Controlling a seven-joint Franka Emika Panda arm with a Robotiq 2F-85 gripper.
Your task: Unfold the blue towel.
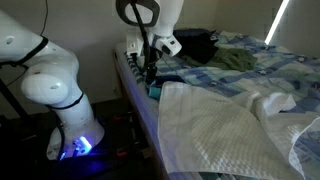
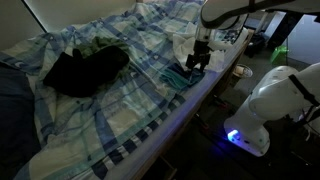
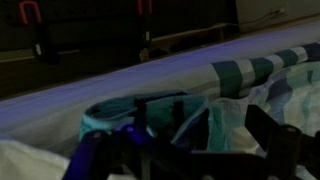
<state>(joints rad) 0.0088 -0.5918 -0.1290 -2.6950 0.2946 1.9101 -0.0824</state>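
My gripper will move outward and down onto the towel's folds beside the bare bedsheet, where the cloth stands raised, since those folds lie below and outward of it.
The blue towel lies bunched at the bed's edge, teal with dark stripes. It also shows in an exterior view and in the wrist view. My gripper points down right at the towel, its fingertips at the cloth, as an exterior view also shows. In the dim wrist view the gripper has its fingers spread apart, with folds of the towel between them. Whether the fingers touch the cloth is hard to tell.
A pale blue patterned bedsheet covers the bed. A large white waffle blanket hangs over the near edge. Dark clothes lie further in on the bed. The robot's base stands beside the bed.
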